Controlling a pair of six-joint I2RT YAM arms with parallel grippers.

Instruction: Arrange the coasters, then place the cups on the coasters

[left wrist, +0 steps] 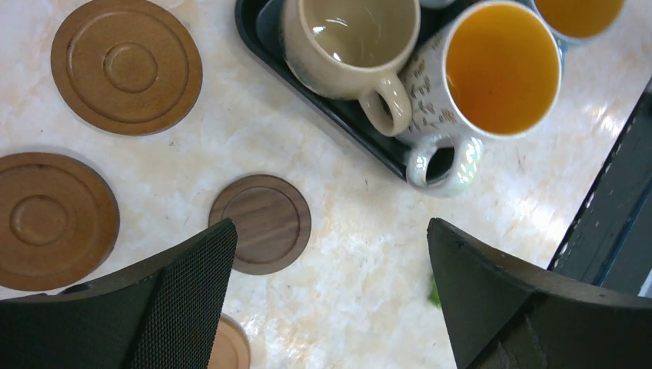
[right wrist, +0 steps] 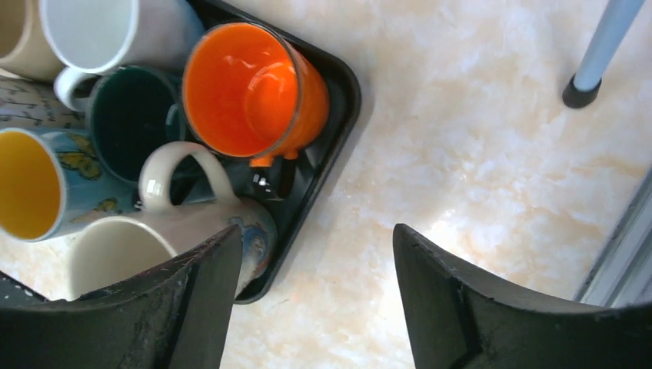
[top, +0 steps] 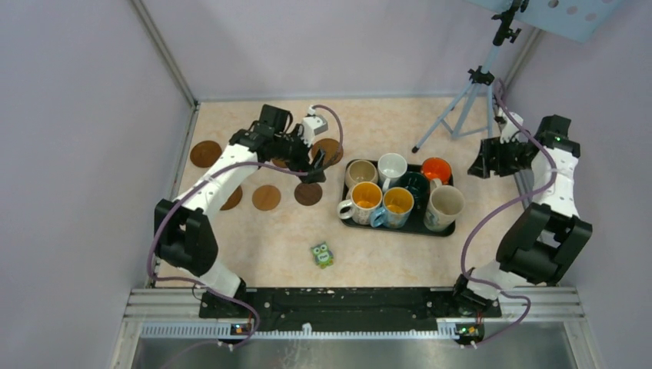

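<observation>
My left gripper will move back toward the tray next and go down onto the orange-lined cup's handle (top: pixel 345 209) (left wrist: pixel 446 167), which sticks out past the tray's edge.
Several brown coasters lie on the table's left: a tan coaster (top: pixel 267 197), a dark coaster (top: pixel 308 193) and a coaster (top: pixel 205 153) at the far left. In the left wrist view a small dark coaster (left wrist: pixel 261 223) lies by two ringed coasters (left wrist: pixel 127 65). Several cups stand in a black tray (top: pixel 347 219), among them a beige cup (left wrist: pixel 357 38), an orange-lined cup (left wrist: pixel 500 69), an orange-red cup (right wrist: pixel 246 88) and a dark green cup (right wrist: pixel 131 115). My left gripper (top: pixel 314 165) (left wrist: pixel 330 231) hangs open and empty above the coasters. My right gripper (top: pixel 478 165) (right wrist: pixel 317 231) is open and empty beside the tray's right end.
A small green owl figure (top: pixel 322 254) stands on the table in front of the tray. A tripod (top: pixel 469 100) stands at the back right, with one foot (right wrist: pixel 580 92) near my right gripper. Walls close in both sides.
</observation>
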